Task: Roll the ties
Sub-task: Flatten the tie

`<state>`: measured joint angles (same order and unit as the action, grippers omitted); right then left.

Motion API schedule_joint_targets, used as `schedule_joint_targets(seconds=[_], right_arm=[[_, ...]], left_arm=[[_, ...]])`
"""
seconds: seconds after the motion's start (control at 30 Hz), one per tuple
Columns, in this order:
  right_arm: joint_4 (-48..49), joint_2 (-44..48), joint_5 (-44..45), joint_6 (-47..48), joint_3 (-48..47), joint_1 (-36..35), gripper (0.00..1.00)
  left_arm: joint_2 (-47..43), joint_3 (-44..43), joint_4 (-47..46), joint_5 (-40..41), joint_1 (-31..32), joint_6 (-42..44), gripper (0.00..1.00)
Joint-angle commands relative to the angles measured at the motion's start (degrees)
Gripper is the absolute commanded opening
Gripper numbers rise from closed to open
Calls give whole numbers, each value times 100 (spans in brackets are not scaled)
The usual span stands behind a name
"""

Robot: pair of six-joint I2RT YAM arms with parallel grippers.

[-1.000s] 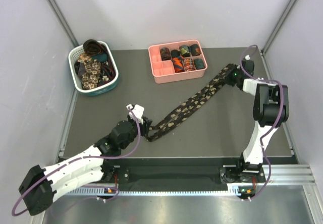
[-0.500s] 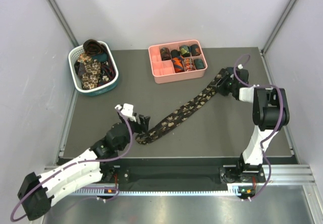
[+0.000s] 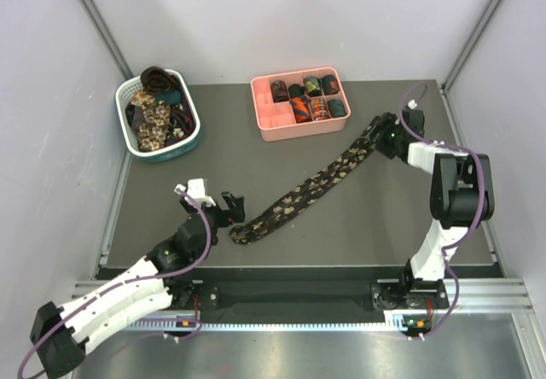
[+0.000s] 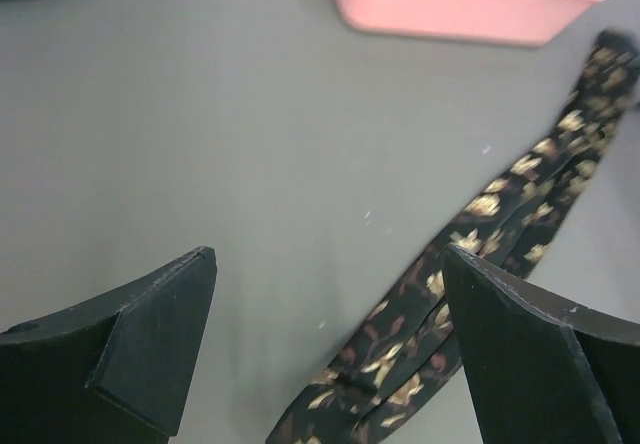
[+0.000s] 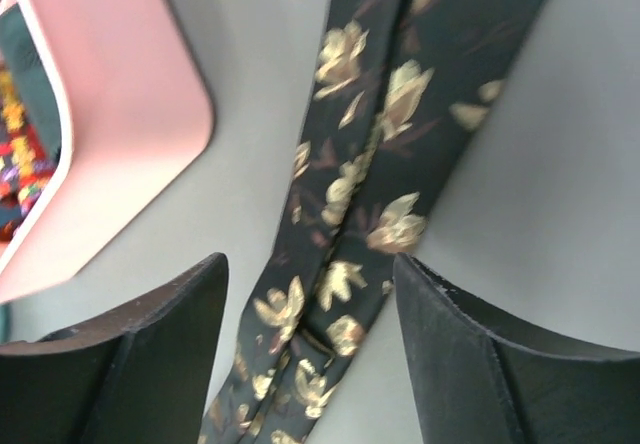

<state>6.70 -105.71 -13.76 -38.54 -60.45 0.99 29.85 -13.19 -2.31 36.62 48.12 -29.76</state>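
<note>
My left gripper's open fingers, still over bare table, move back and down onto the tie's near end [image 3: 241, 234] [image 4: 322, 414] next, as it lies below them and nearer the base.
A dark tie [image 3: 316, 181] with beige flowers lies folded double and stretched out diagonally on the grey table. Its near end lies by my left gripper [image 3: 227, 210], which is open and just left of it, holding nothing. In the left wrist view the tie [image 4: 470, 249] runs past the right finger [image 4: 530, 354], and the left gripper [image 4: 328, 256] hangs over bare table. The tie's far end lies under my right gripper [image 3: 388, 136], also open. In the right wrist view the tie [image 5: 390, 114] passes loose between the jaws of the right gripper [image 5: 310, 266].
A pink divided tray [image 3: 271, 125] at the back centre holds several rolled ties [image 3: 311, 97]; its corner [image 5: 110, 114] shows in the right wrist view. A white-and-teal basket [image 3: 126, 138] at the back left holds more loose ties [image 3: 153, 116]. Walls close in both sides.
Both grippers have opened and let go of the tie. The left arm has drawn back toward the near left, and the tie's near end now rests on the table.
</note>
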Motion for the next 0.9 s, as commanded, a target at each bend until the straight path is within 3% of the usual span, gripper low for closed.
schedule_joint_targets(seconds=[0.0, 0.1, 0.33, 0.47, 0.63, 0.87], right_arm=[[-335, 288, 768, 242, -362, 24, 68], [-652, 17, 954, 233, -643, 24, 68], [-960, -318, 1042, 40, -916, 6, 61], [-1557, -371, 1593, -56, -1110, -56, 61], [-1321, -283, 1560, -57, -847, -231, 61], [-1276, -371, 1499, -48, -855, -258, 61]], left_arm=[[415, -482, 808, 73, 13, -688, 99], [845, -798, 1510, 134, 5, -1241, 99], [1471, -1212, 2155, -216, 13, -2059, 99], [1463, -1256, 2287, -524, 13, -2289, 99], [1349, -1396, 2533, -945, 13, -2272, 98], [1479, -1458, 3007, -1842, 5, -2596, 88]])
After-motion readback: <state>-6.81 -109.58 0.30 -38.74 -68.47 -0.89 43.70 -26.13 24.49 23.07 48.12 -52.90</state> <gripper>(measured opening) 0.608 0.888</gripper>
